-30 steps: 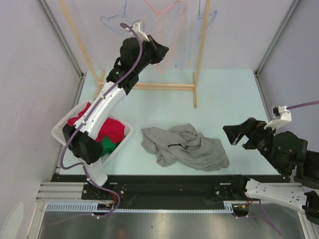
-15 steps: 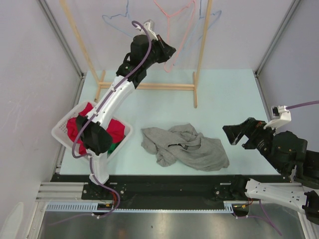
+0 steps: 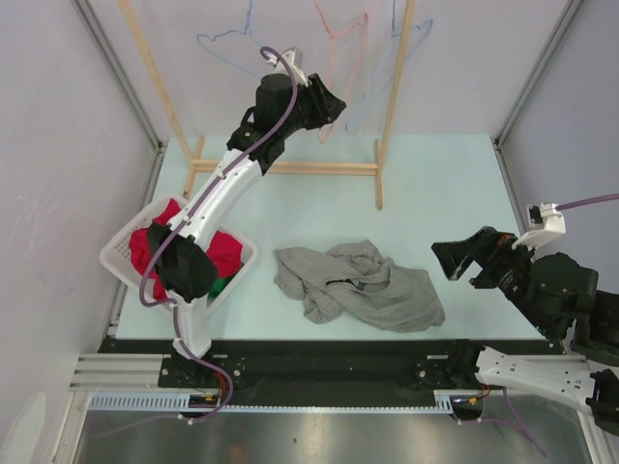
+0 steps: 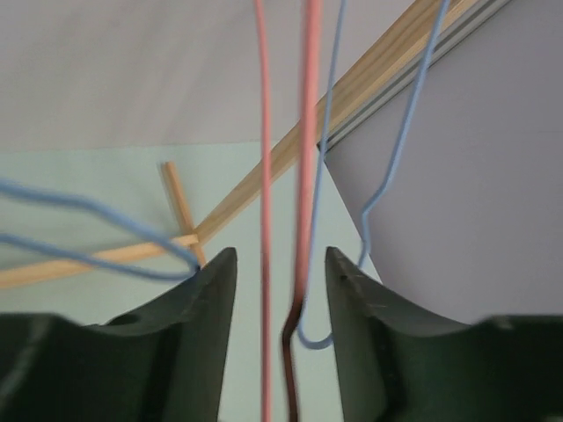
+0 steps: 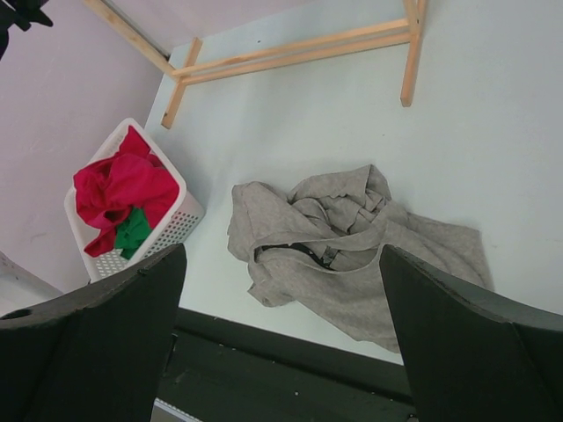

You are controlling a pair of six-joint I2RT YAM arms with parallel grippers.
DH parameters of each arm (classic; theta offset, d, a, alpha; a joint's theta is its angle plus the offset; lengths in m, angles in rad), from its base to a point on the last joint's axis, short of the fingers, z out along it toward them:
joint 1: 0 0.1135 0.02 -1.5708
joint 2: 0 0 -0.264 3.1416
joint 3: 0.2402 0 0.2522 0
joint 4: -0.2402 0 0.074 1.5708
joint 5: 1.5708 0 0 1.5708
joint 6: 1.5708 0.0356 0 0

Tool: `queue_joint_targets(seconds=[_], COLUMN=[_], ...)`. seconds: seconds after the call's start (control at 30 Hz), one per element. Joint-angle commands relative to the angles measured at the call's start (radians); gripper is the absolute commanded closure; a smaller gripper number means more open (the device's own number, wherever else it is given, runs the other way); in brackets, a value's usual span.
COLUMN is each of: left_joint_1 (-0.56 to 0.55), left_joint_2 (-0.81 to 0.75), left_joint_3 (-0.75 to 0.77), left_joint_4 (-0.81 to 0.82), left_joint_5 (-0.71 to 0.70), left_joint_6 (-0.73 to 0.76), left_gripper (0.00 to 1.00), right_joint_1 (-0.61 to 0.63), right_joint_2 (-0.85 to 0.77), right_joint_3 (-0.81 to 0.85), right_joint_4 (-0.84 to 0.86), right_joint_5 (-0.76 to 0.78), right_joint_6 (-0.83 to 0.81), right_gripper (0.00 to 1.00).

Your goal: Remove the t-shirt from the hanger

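Next, my left gripper draws back from the pink hanger and tilts down onto the fold by the neck opening (image 3: 352, 281), since the t-shirt is off the hanger.
The grey t-shirt (image 3: 358, 285) lies crumpled on the table, off any hanger; in the right wrist view the t-shirt (image 5: 352, 251) shows its dark neck opening. The pink wire hanger (image 3: 340, 53) hangs on the wooden rack. My left gripper (image 3: 327, 104) is raised to it. In the left wrist view, the left gripper (image 4: 281, 259) has its jaws apart, and the pink hanger (image 4: 306, 132) runs between them without touching either finger. My right gripper (image 3: 453, 261) hovers wide open to the right of the shirt; the right wrist view shows the right gripper (image 5: 281, 255) with nothing held.
A white basket (image 3: 124, 242) of red and green clothes stands at the left, by the left arm's elbow. The wooden rack's base bar (image 3: 319, 168) crosses the back of the table. Blue wire hangers (image 3: 221, 43) (image 3: 406, 39) hang either side of the pink one.
The left gripper has shifted right along the rack with the pink hanger, then its jaws parted and let the wire go. The right arm and the shirt have not moved.
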Motion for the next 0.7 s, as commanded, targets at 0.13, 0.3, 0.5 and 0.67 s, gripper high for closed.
queue_joint_targets(seconds=[0.13, 0.3, 0.5, 0.67], left_joint_1=[0.001, 0.003, 0.001, -0.045], left_joint_2=[-0.27, -0.447, -0.751, -0.992], left_joint_3=[-0.165, -0.252, -0.535, -0.946], left_joint_4=[-0.036, -0.117, -0.148, -0.137], left_joint_5=[-0.042, -0.091, -0.034, 0.04], left_joint_6=[0.105, 0.183, 0.25, 0.212], left_gripper=[0.23, 0.05, 0.04, 0.01], right_joint_1=[0.001, 0.001, -0.001, -0.019], right_joint_2=[0.016, 0.029, 0.06, 0.152], right_joint_3=[-0.027, -0.059, -0.166, -0.218], right_joint_4=[0.03, 0.059, 0.094, 0.093], right_joint_5=[-0.005, -0.018, -0.055, -0.095], right_joint_6=[0.012, 0.032, 0.092, 0.118], right_gripper=[0.03, 0.03, 0.02, 0.02])
